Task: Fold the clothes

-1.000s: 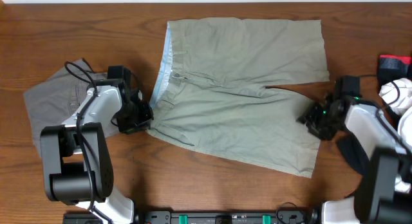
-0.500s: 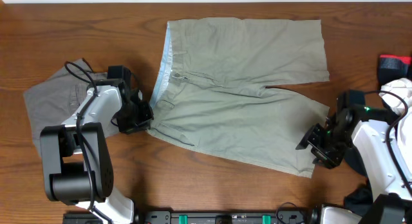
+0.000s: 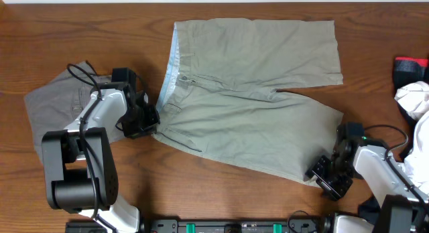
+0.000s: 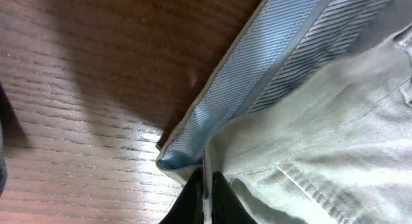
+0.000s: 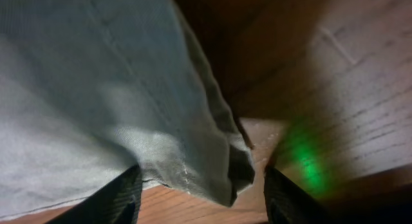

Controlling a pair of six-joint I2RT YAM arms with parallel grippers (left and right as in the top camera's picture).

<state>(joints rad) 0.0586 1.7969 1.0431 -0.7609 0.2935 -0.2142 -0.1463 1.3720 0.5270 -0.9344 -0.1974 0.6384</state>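
I should keep my right gripper low at the near leg's lower hem corner [image 3: 316,184] [image 5: 224,190] next and close its fingers on it, because the fabric is already between them.
The khaki shorts [image 3: 255,106] lie spread flat mid-table, with the pale blue waistband lining [image 3: 173,65] at the left and the legs pointing right. My left gripper [image 3: 146,123] is shut on the near waistband corner; the left wrist view shows the fingers [image 4: 206,197] pinching the fabric just below the blue lining [image 4: 257,63]. My right gripper [image 3: 323,177] is at the near leg's lower hem corner. In the right wrist view its fingers [image 5: 203,197] are open on either side of that hem corner [image 5: 212,166]. The darker grey shorts [image 3: 57,106] lie at the far left, beside the left arm.
A red and black item [image 3: 410,67] and a white bundle [image 3: 415,99] sit at the right edge. A dark bar with two green patches runs along the near edge of the view. Bare wood [image 3: 221,193] shows in front of the shorts.
My right arm has moved toward the near edge, from beside the near leg's hem down to its lower corner. The left arm and the shorts have not moved.
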